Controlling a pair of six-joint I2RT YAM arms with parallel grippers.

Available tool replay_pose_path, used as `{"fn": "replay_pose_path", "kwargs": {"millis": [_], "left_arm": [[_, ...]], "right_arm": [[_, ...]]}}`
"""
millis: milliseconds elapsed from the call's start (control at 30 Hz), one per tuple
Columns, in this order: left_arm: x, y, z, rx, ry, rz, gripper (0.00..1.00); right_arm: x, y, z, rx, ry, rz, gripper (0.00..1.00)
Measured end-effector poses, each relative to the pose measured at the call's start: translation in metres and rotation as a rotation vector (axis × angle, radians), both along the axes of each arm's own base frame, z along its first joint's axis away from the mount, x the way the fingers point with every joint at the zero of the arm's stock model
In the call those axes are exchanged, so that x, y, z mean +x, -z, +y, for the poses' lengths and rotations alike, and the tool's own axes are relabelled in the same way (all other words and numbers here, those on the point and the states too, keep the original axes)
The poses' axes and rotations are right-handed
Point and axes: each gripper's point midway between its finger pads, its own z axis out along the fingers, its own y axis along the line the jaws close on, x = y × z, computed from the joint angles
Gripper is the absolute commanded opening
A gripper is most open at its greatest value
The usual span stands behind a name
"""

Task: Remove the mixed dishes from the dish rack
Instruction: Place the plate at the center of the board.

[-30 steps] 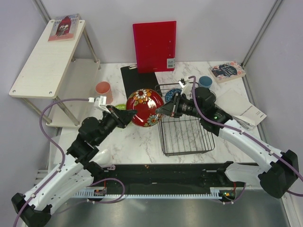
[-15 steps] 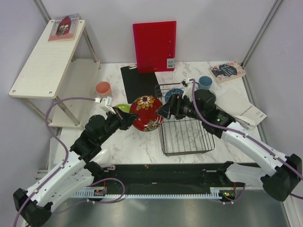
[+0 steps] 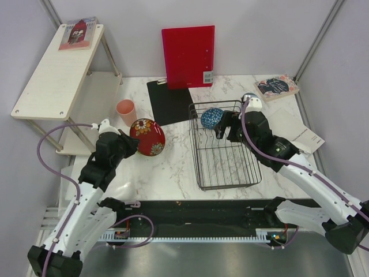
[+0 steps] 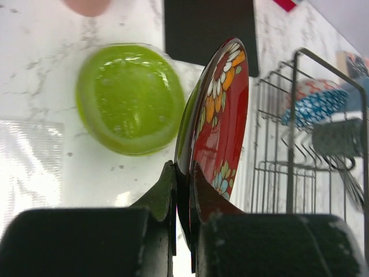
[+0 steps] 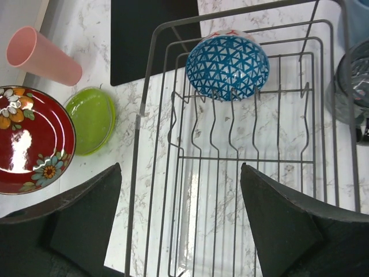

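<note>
My left gripper will bring the plate down onto the lime-green dish and let go of the plate's rim, since that dish lies flat on the tabletop beneath it.
My left gripper is shut on the rim of the dark red flowered plate. The plate is held tilted, its flowered face up, left of the dish rack, over the lime-green dish. My right gripper hangs open over the rack, holding nothing. The blue patterned bowl stands in the rack's far end. Something clear and glassy lies under the wires. The pink cup stands on the table.
A black mat lies left of the rack's far end, below a red board. A dark grey mug and a light blue cup stand right of the rack. A book, papers and a wooden shelf edge the table.
My right gripper let go of the red plate, opened wide and drew back over the rack. My left arm carried the plate leftward to above the lime-green dish.
</note>
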Motion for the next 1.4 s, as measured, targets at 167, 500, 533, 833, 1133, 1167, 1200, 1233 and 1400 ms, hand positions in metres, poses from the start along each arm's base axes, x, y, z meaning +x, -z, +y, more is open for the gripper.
{"fn": "replay_pose_path", "kwargs": {"millis": [167, 500, 533, 833, 1133, 1167, 1200, 1233, 1400], "left_arm": [[0.010, 0.030, 0.021, -0.037, -0.100, 0.104, 0.02], [0.020, 0.103, 0.019, -0.184, -0.134, 0.292, 0.02], [0.023, 0.101, 0.019, -0.192, -0.136, 0.281, 0.02], [0.055, 0.079, 0.026, -0.252, -0.157, 0.149, 0.02], [0.054, 0.118, 0.038, -0.257, -0.214, 0.237, 0.02], [0.054, 0.121, 0.038, -0.259, -0.218, 0.248, 0.02], [0.055, 0.124, 0.039, -0.262, -0.222, 0.255, 0.02], [0.055, 0.125, 0.039, -0.265, -0.224, 0.260, 0.02], [0.055, 0.128, 0.035, -0.288, -0.223, 0.285, 0.37]], "right_arm": [[0.000, 0.002, -0.009, -0.029, 0.022, -0.015, 0.89], [-0.002, 0.016, -0.011, -0.060, 0.013, -0.002, 0.89], [-0.002, 0.017, -0.011, -0.061, 0.011, -0.003, 0.89], [-0.004, 0.031, -0.011, -0.071, 0.003, 0.011, 0.89], [-0.004, 0.033, -0.007, -0.065, -0.011, 0.015, 0.89], [-0.004, 0.034, -0.007, -0.063, -0.014, 0.016, 0.89], [-0.004, 0.034, -0.006, -0.063, -0.015, 0.017, 0.88], [-0.004, 0.034, -0.006, -0.063, -0.016, 0.017, 0.89], [-0.004, 0.035, -0.005, -0.062, -0.018, 0.018, 0.89]]}}
